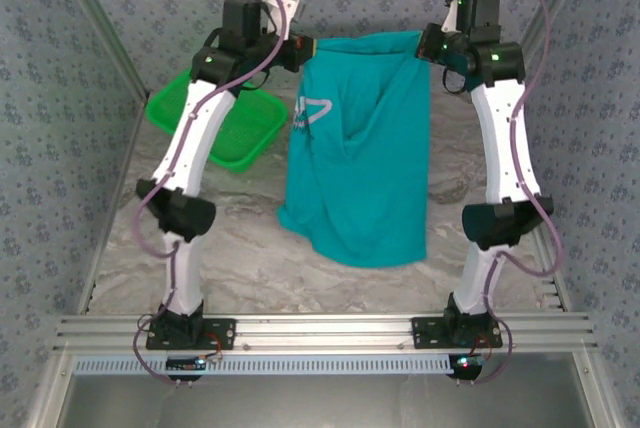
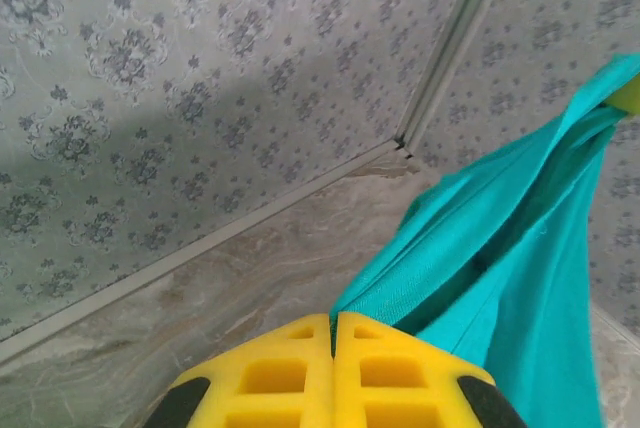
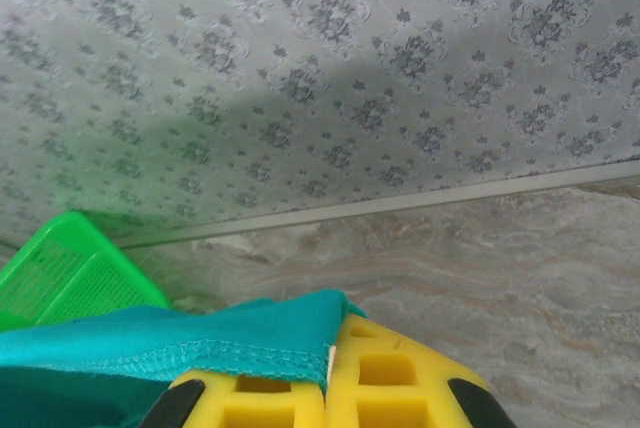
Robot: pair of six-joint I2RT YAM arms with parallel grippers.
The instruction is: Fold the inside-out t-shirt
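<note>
My left gripper will move back and down toward the near part of the marble and then release the corner of the t-shirt, because the t-shirt (image 1: pixel 360 148) still hangs high.
The teal t-shirt (image 1: pixel 360 148) hangs stretched between my two grippers high over the far part of the table, its lower end draping onto the marble. A white print shows near its left side. My left gripper (image 1: pixel 305 50) is shut on the shirt's upper left corner; in the left wrist view its yellow fingers (image 2: pixel 270 373) press together on the t-shirt (image 2: pixel 520 248), which runs off to the right. My right gripper (image 1: pixel 425 45) is shut on the upper right corner. A hemmed edge of the t-shirt (image 3: pixel 200 338) lies over my right gripper (image 3: pixel 328 373) in its wrist view.
A bright green mesh basket (image 1: pixel 215 113) stands at the back left of the marble table (image 1: pixel 250 258), beside my left arm; the basket (image 3: pixel 60 273) also shows in the right wrist view. Patterned walls (image 1: pixel 60 148) close in the sides and back. An aluminium rail (image 1: pixel 320 333) runs along the near edge.
</note>
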